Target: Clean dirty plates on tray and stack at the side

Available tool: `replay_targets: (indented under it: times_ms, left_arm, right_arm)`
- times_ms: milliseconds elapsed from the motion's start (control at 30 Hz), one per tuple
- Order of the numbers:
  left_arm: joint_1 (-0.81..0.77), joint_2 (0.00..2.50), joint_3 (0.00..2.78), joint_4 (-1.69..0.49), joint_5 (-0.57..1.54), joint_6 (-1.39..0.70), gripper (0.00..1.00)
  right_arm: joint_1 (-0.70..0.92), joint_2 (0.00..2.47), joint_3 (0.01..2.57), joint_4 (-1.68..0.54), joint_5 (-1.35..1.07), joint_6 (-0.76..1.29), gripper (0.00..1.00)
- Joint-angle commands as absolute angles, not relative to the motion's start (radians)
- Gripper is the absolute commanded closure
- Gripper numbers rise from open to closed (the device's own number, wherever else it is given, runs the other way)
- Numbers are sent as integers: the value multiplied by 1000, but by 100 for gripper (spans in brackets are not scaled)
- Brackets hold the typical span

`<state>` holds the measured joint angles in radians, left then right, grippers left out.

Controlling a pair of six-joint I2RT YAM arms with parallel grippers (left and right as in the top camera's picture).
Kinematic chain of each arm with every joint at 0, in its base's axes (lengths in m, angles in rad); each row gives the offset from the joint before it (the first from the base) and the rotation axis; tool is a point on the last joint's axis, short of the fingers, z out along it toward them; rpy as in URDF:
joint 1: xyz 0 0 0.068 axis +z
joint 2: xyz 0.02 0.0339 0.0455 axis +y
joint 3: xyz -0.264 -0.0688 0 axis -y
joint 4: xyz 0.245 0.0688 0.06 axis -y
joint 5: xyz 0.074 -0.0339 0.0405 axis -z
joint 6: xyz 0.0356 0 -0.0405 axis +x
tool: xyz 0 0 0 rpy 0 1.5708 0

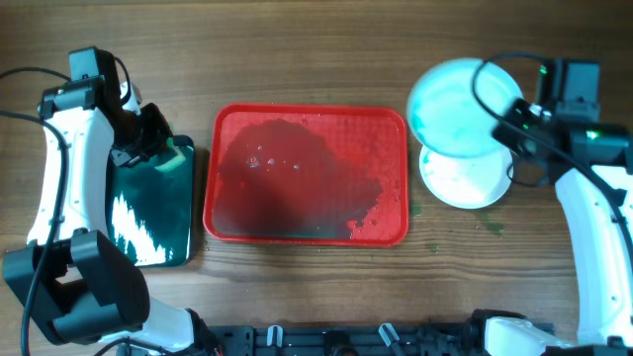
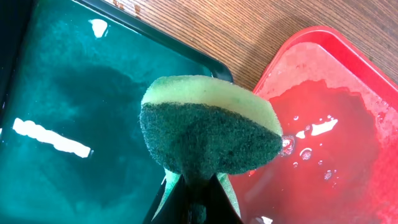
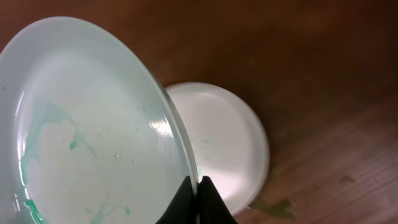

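My right gripper needs to move back next and lower the pale turquoise plate level onto the white plate stack (image 1: 466,178) (image 3: 217,147), because the plate hangs tilted past the far edge of the stack.
My right gripper (image 3: 198,183) is shut on the rim of a pale turquoise plate (image 1: 460,107), held tilted above the table right of the red tray (image 1: 396,124); faint green streaks show on its face in the right wrist view (image 3: 87,137). Below it a white plate stack (image 1: 465,180) lies on the table, also seen in the right wrist view (image 3: 224,143). My left gripper (image 2: 198,186) is shut on a green-and-yellow sponge (image 2: 208,127), held over the black tub's right edge. The tray holds no plates, only wet film (image 2: 323,137).
A black tub (image 1: 148,213) with teal liquid stands left of the tray; it also fills the left part of the left wrist view (image 2: 74,112). A small green smear (image 3: 273,206) marks the wood by the plate stack. Cables run near both arms.
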<state>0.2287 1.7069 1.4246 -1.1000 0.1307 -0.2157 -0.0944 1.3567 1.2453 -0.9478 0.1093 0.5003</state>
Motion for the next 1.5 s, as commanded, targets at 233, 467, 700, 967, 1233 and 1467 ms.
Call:
replay_targets:
  times_ms: [233, 467, 700, 967, 1233, 1467]
  left_arm:
    - [231, 1696, 1433, -1102, 129, -225, 96]
    - [231, 1696, 1433, -1105, 92, -226, 96]
    - [241, 1696, 1374, -1193, -122, -376, 96]
    - [275, 1696, 1085, -888, -125, -398, 93]
    - [275, 1682, 1093, -869, -125, -398, 51]
    - [271, 1489, 1327, -1079, -125, -398, 0]
  right_arm:
    - [-218, 1375, 853, -728, 193, 579, 96]
    - [-217, 1408, 867, -661, -47, 403, 13]
    - [-120, 1408, 993, -695, -234, 262, 0]
    - [-86, 1408, 993, -706, -234, 262, 0]
    - [-86, 1338, 1037, -762, -214, 259, 1]
    - [-86, 1123, 1213, -992, -139, 178, 1]
